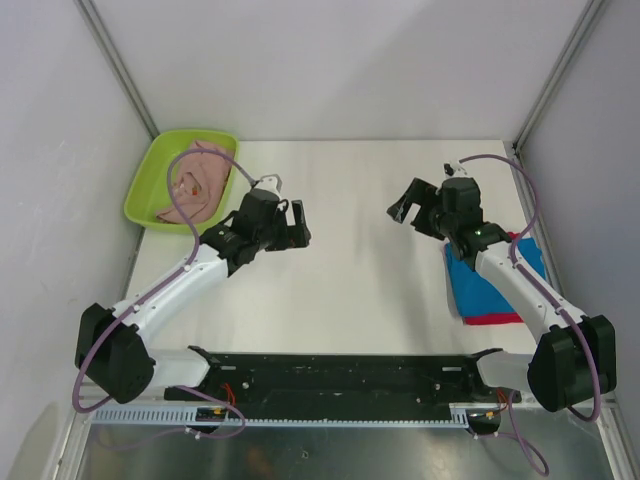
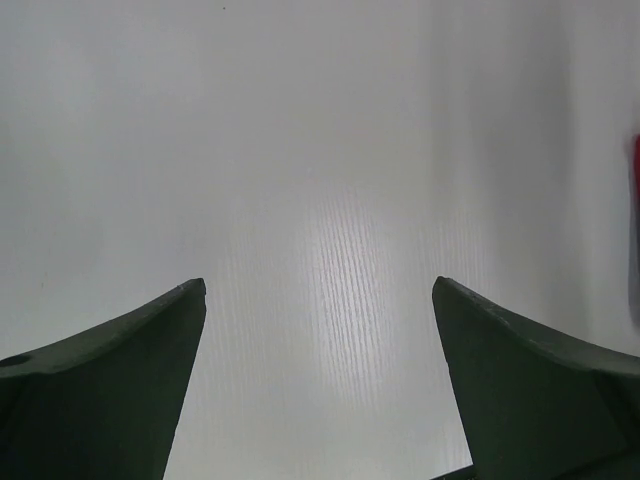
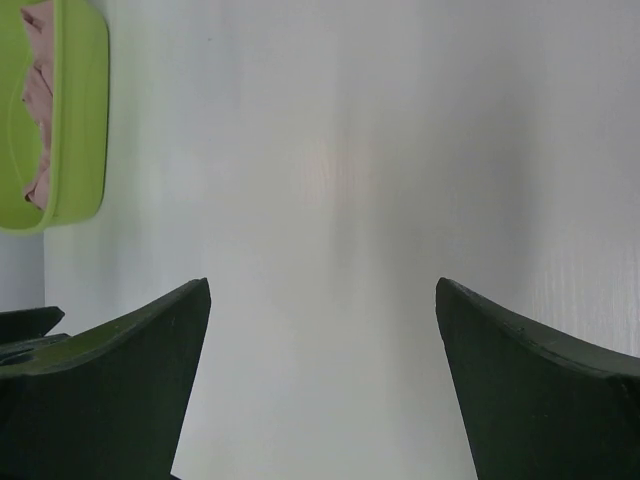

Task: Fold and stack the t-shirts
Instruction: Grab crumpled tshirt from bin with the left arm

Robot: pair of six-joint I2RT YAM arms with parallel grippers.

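Observation:
My left gripper should next swing over the tub (image 1: 150,170) and go down onto the crumpled pink t-shirt (image 1: 206,178), because the t-shirt lies outward and to the gripper's left in the top view.
A dusty pink t-shirt (image 1: 196,183) lies crumpled inside the lime-green tub (image 1: 150,170) at the back left. At the right edge a folded blue t-shirt (image 1: 470,285) rests on a folded red t-shirt (image 1: 497,319), both partly hidden under my right arm. My left gripper (image 1: 300,225) hovers open over bare table just right of the tub, pointing right. My right gripper (image 1: 403,200) hovers open over bare table, pointing left toward it. In the wrist views the left gripper (image 2: 320,285) and the right gripper (image 3: 322,285) hold nothing. The tub (image 3: 75,120) and pink t-shirt (image 3: 36,100) show in the right wrist view.
White walls with metal corner posts close in the table at the back and sides. A black rail (image 1: 340,375) with the arm bases runs along the near edge. A red sliver of cloth (image 2: 635,190) shows at the right edge of the left wrist view.

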